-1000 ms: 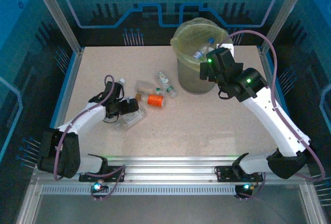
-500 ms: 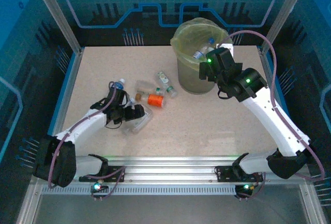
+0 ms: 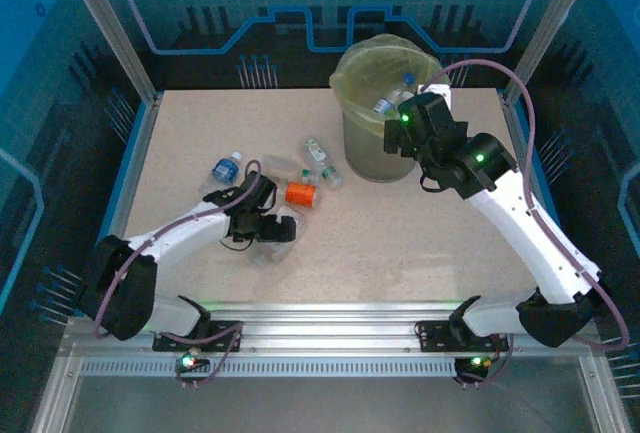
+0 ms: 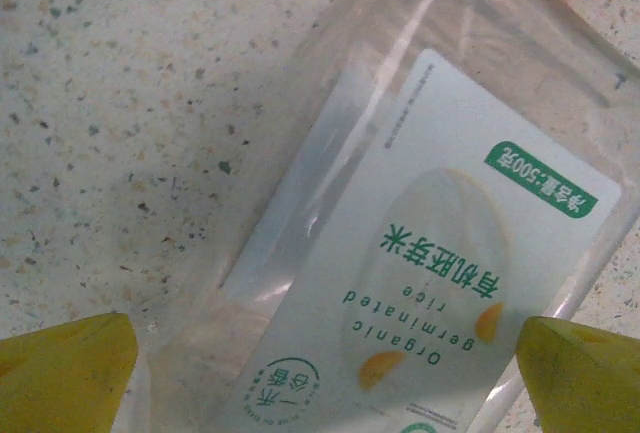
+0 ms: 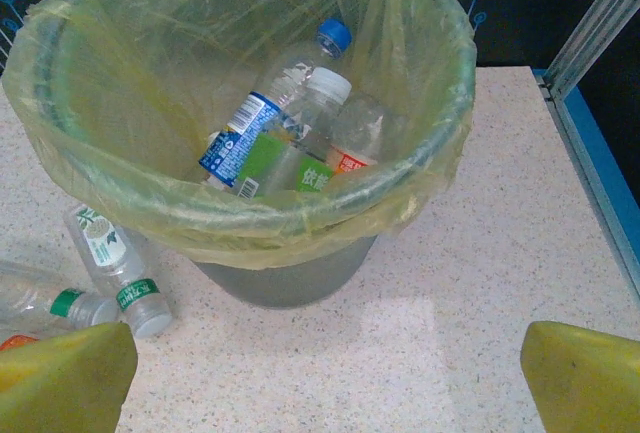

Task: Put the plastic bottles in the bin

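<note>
The rice bottle lies slanted under my fingers, so my left gripper must first turn in line with it, then lower around the white label (image 4: 420, 283) and close.
A clear plastic bottle with a white "Organic germinated rice" label (image 4: 420, 283) lies on the table right under my left gripper (image 4: 335, 378). That gripper is open, its yellow fingertips (image 4: 60, 373) wide on either side of the bottle. From above, the left gripper (image 3: 275, 230) hovers over this bottle (image 3: 265, 250). A blue-labelled bottle (image 3: 225, 167), an orange one (image 3: 276, 165) and two green-labelled ones (image 3: 328, 175) lie loose nearby. The bin (image 3: 352, 143) holds several bottles (image 5: 240, 138). My right gripper (image 5: 330, 383) is open and empty, just in front of the bin (image 5: 440, 123).
Aluminium posts and blue walls frame the speckled table (image 3: 400, 233). Its right edge (image 5: 590, 173) runs close beside the bin. Two green-labelled bottles (image 5: 110, 253) lie against the bin's left foot.
My left arm has swung right and nearer, uncovering the blue-labelled bottle, and the rice-label bottle has shifted slightly with it. The right arm has not moved.
</note>
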### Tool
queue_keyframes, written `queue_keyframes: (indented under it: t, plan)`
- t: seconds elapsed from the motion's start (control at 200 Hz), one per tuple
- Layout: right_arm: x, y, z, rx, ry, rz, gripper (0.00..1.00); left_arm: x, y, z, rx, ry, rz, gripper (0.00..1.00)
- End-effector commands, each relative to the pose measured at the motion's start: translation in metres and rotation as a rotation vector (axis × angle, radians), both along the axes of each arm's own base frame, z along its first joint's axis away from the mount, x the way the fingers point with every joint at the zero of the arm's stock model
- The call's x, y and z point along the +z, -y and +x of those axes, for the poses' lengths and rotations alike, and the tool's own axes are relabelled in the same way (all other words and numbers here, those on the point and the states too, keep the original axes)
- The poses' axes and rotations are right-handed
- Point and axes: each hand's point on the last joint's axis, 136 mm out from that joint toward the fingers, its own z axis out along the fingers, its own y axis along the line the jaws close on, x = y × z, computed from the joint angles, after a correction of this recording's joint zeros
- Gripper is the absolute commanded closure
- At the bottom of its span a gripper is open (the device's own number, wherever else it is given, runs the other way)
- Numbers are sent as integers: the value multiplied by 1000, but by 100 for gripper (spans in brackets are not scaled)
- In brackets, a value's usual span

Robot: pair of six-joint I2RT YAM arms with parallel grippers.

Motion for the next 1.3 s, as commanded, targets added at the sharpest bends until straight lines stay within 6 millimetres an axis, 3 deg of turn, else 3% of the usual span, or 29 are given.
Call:
queue_keyframes:
  t: [0.0, 0.125, 0.32, 0.48, 0.69, 1.296]
  plan:
    - [6, -4, -5, 13, 27, 31, 0, -3, -4, -4, -67, -29, 88, 1]
    - [5, -5, -5, 16, 24, 28, 0, 2, -1, 2, -77, -12, 86, 1]
    - [2, -8, -4, 29, 12, 26, 0, 28, 3, 16, -111, 66, 85, 1]
    - [1, -7, -6, 28, 12, 28, 0, 42, 7, 16, -176, 77, 83, 1]
    - [2, -5, -7, 24, 20, 28, 0, 34, 20, -4, -309, -4, 52, 1]
    - [2, -7, -6, 31, 24, 32, 0, 2, 9, -4, -355, -76, 258, 1]
